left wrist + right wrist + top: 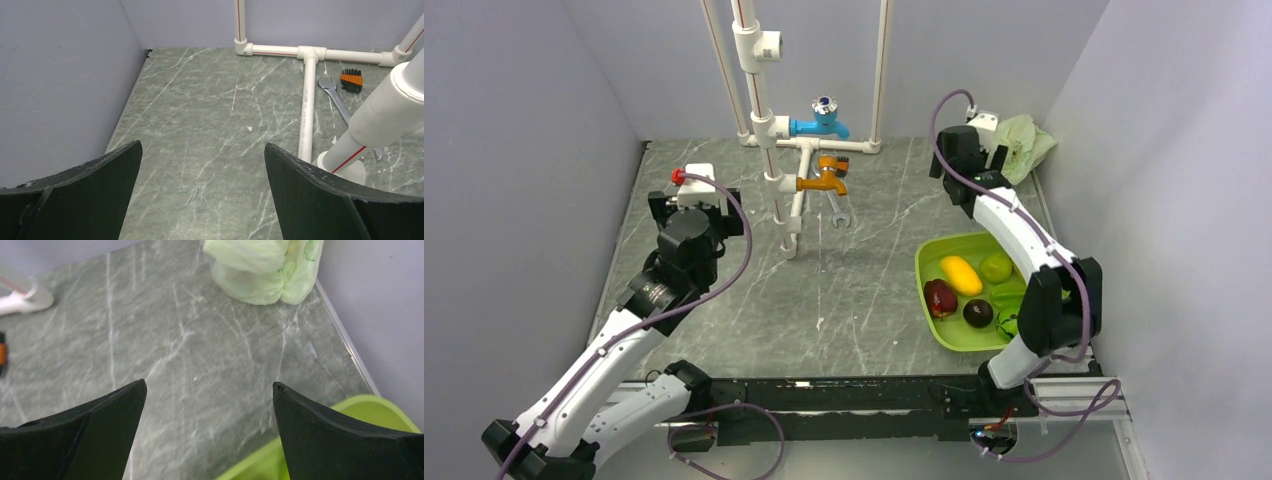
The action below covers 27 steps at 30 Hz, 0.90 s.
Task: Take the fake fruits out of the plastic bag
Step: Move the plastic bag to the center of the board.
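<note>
My right gripper moves down toward the far corner next, then onto the bag's near folds point(1019, 157) point(267, 279), which are still beyond its open fingers.
The pale green plastic bag point(1027, 143) lies crumpled in the far right corner; in the right wrist view it point(260, 270) sits ahead of the fingers. The fake fruits lie in the lime-green tray point(929, 262): a yellow one point(960, 274), a green one point(996, 267), a dark red one point(940, 297), a dark purple one point(977, 313) and a striped green one point(1009, 320), which the right arm partly hides. My right gripper point(209, 382) is open and empty above the table between tray and bag. My left gripper point(202, 145) is open and empty at the far left.
A white pipe frame point(769, 130) with a blue tap point(822, 122) and an orange tap point(826, 178) stands at the back middle. A wrench point(336, 97) and an orange hex-key holder point(351, 80) lie by it. Grey walls close three sides. The tray's rim point(370, 410) shows under my right fingers.
</note>
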Tool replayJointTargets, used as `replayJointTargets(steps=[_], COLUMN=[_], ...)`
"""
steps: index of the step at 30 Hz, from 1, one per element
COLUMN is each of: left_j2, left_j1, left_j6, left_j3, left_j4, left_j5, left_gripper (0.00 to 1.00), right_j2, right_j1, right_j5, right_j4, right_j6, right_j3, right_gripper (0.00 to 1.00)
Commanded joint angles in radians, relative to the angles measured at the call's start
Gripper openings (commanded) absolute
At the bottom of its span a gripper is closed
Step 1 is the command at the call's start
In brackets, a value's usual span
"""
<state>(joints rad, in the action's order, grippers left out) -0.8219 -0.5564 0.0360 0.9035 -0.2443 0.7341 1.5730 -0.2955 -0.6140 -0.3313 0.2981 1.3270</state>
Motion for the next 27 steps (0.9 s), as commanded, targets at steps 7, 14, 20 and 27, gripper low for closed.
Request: replayJointTargets(steps=[7, 14, 20, 27], left_j2=[0.106, 0.127, 0.127, 0.105], left_j1=[-0.004, -0.005, -0.005, -0.002], left_j6=[-0.061, -0.065, -0.069, -0.07], left_j3=[-0.035, -0.038, -0.051, -0.048], left_j4=[0.101, 0.11, 0.123, 0.124], left_j5=[0.06, 0.069, 0.056, 0.05], left_gripper=[1.0, 0.99, 1.0, 1.0], right_j2=[0.205, 0.319, 0.45, 0.59], right_j1=[0.186, 0.254, 0.289, 0.334], right_j5=[0.08, 0.026, 0.065, 0.135], right_j4=[0.235, 0.386, 0.507, 0.561], right_j6=[-0.099, -0.183, -0.32, -0.377], right_j3=[0.103, 0.111, 0.188, 0.284], right_gripper=[1.0, 1.0, 1.0, 1.0])
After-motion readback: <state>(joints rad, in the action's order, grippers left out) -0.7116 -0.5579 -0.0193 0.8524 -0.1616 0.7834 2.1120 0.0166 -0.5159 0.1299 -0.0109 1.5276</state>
